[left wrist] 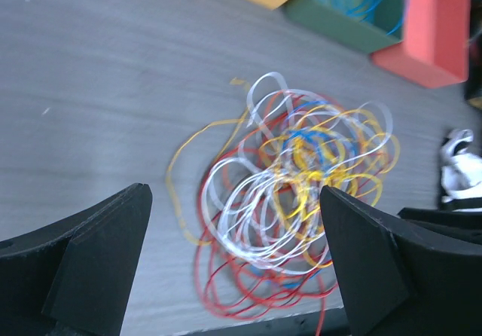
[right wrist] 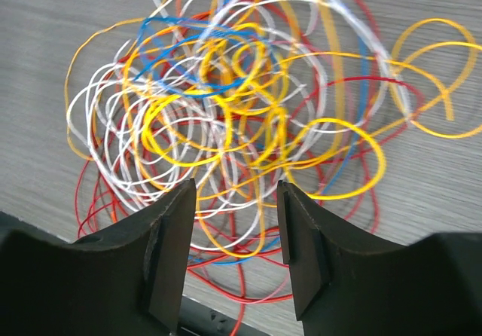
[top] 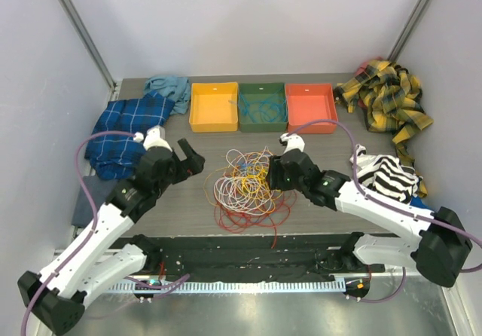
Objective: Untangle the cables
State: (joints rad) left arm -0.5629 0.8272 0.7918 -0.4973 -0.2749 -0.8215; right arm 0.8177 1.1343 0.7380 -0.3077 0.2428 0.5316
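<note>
My right gripper moves outward past the yellow loops and down onto the thin white cable next, as the cable lies below and outward of it at the heap's far side.
The cables (top: 245,185) lie in one tangled heap of thin red, orange, yellow, white and blue loops on the grey table (top: 316,144), between the two arms. My left gripper (top: 193,158) hovers just left of the heap, apart from it. In the left wrist view this gripper (left wrist: 233,257) is open wide with nothing between its fingers, and the cables (left wrist: 294,193) lie below. My right gripper (top: 273,173) sits at the heap's right edge. It stands open (right wrist: 236,238) low over yellow, white and red loops of the cables (right wrist: 226,110), gripping none of them.
Three bins stand in a row at the back: yellow (top: 214,106), green (top: 262,107) holding blue wire loops, and red-orange (top: 310,108). Cloths lie around: blue plaid (top: 124,129) and teal (top: 169,87) on the left, yellow plaid (top: 388,99) and black-and-white striped (top: 392,176) on the right.
</note>
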